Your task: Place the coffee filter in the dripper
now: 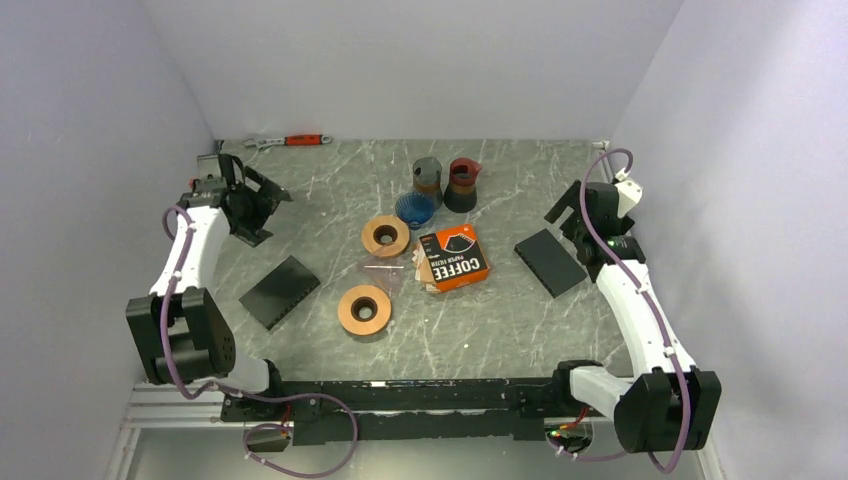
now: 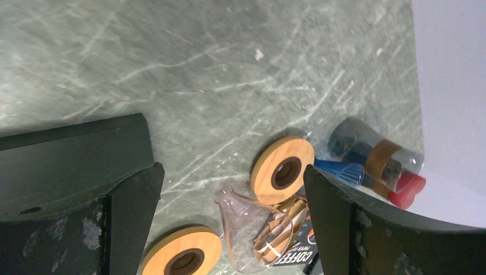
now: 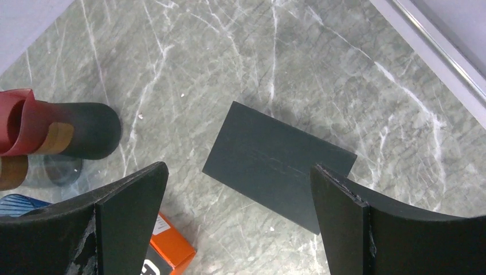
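My right gripper swings outward and to the left in the top view onto the red-and-black carafe's rim (image 1: 477,168) (image 3: 27,96) next. The carafe's spout juts toward my right gripper.
Brown paper coffee filters (image 2: 282,224) stick out of an orange filter box (image 1: 454,258) at mid-table. A clear cone dripper (image 2: 250,228) lies on its side against them, seen faintly in the top view too (image 1: 384,272). A blue dripper (image 1: 414,208) stands behind, with a grey carafe (image 1: 427,177) and a red-and-black carafe (image 1: 461,184) further back. My left gripper (image 1: 262,210) hangs open at the far left, well away from the filters, nothing between its fingers (image 2: 134,200). My right gripper (image 1: 568,228) is open at the right, above a black pad (image 3: 275,163).
Two wooden rings (image 1: 385,236) (image 1: 363,309) lie left of the box. A second black pad (image 1: 279,291) sits front left. A red-handled wrench (image 1: 295,141) lies along the back wall. Walls close in on the left, right and back.
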Tool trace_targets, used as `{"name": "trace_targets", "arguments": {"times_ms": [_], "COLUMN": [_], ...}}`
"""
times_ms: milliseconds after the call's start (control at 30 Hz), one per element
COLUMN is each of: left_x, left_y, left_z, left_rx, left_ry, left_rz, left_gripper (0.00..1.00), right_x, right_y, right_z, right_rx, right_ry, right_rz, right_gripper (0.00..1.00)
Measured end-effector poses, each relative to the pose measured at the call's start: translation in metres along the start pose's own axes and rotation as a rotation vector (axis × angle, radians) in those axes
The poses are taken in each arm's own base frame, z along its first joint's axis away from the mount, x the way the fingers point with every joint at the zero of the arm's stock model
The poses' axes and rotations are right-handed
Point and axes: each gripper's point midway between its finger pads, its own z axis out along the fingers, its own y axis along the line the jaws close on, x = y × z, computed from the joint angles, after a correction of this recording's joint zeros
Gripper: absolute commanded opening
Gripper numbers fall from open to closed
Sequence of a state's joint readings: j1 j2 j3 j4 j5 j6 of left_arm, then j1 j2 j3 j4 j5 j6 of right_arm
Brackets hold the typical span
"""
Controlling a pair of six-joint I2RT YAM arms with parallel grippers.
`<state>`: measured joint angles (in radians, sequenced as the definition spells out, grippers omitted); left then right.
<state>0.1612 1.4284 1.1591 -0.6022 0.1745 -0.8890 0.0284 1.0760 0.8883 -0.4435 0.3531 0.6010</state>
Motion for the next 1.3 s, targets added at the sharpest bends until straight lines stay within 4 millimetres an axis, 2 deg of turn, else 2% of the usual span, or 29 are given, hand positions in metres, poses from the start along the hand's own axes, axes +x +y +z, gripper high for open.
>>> {"name": "trace_targets", "arguments": {"times_ms": [167,233,367,467,567,600,633,733,867,1000,1200,1300], "left_x": [-0.012,-0.006,0.017,0.047,0.077,0.081,0.097,0.123,0.154,0.171,0.173,0.17], "left_y": [0.016,0.023,0.019,0.005,-0.023,-0.033,-0.05,-0.093,-0.136,-0.149,-0.132,-0.13], "left_z": [0.007,0.015,0.033,0.054,0.076,0.084,0.089,0.097,0.085,0.073,0.068,0.065], "left_rx": [-0.069,-0.08,-0.062,-0.085,-0.1,-0.1,-0.084,-0.037,0.04,0.09,0.078,0.075], "left_ry": [0.053,0.105,0.224,0.338,0.433,0.447,0.472,0.495,0.495,0.494,0.5,0.498], "left_rz": [-0.071,-0.087,-0.09,-0.043,0.055,0.088,0.154,0.312,0.493,0.576,0.577,0.571], "left_gripper": [0.99,0.99,0.99,0.99,0.99,0.99,0.99,0.99,0.99,0.99,0.99,0.99], "right_x": [-0.001,0.003,0.017,0.029,0.036,0.037,0.038,0.04,0.044,0.048,0.044,0.05], "right_y": [0.007,0.009,0.015,0.023,0.037,0.043,0.049,0.073,0.112,0.148,0.218,0.241], "right_z": [0.001,0.003,0.008,0.014,0.019,0.021,0.023,0.03,0.036,0.044,0.063,0.068], "right_rx": [-0.005,-0.003,-0.015,-0.033,-0.064,-0.076,-0.091,-0.158,-0.287,-0.387,-0.505,-0.533], "right_ry": [0.039,0.072,0.159,0.238,0.321,0.347,0.37,0.447,0.543,0.615,0.642,0.655], "right_rz": [-0.012,-0.018,-0.032,-0.045,-0.056,-0.057,-0.056,-0.046,0.005,0.058,0.076,0.072], "right_gripper": [1.0,1.0,1.0,1.0,1.0,1.0,1.0,1.0,0.97,0.94,0.87,0.79]}}
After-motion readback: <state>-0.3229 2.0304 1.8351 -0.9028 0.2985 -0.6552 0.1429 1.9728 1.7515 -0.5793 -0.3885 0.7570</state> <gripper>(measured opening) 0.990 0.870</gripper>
